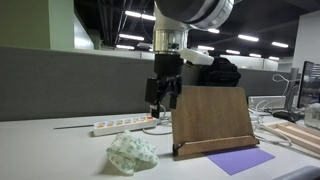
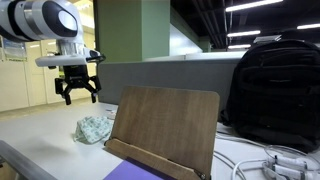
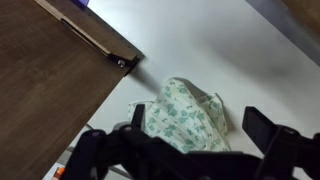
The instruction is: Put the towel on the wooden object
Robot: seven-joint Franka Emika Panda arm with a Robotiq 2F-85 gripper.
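The crumpled towel's raised top bunches up below my open fingers. I will bring my gripper down and away from the book stand, onto that fold of the towel.
The towel (image 1: 133, 152) is a crumpled white cloth with a green pattern, lying on the white table; it also shows in the other exterior view (image 2: 94, 128) and in the wrist view (image 3: 186, 113). The wooden object (image 1: 211, 121) is an upright wooden book stand, beside the towel in both exterior views (image 2: 165, 126) and at the left of the wrist view (image 3: 50, 70). My gripper (image 1: 162, 100) hangs open and empty in the air above the towel (image 2: 77, 96). In the wrist view the fingers (image 3: 200, 130) straddle the towel from above.
A white power strip (image 1: 125, 125) lies behind the towel. A purple sheet (image 1: 241, 160) lies in front of the stand. A black backpack (image 2: 275, 85) stands behind the stand, with cables (image 2: 270, 165) near it. A grey partition (image 1: 70, 85) backs the table.
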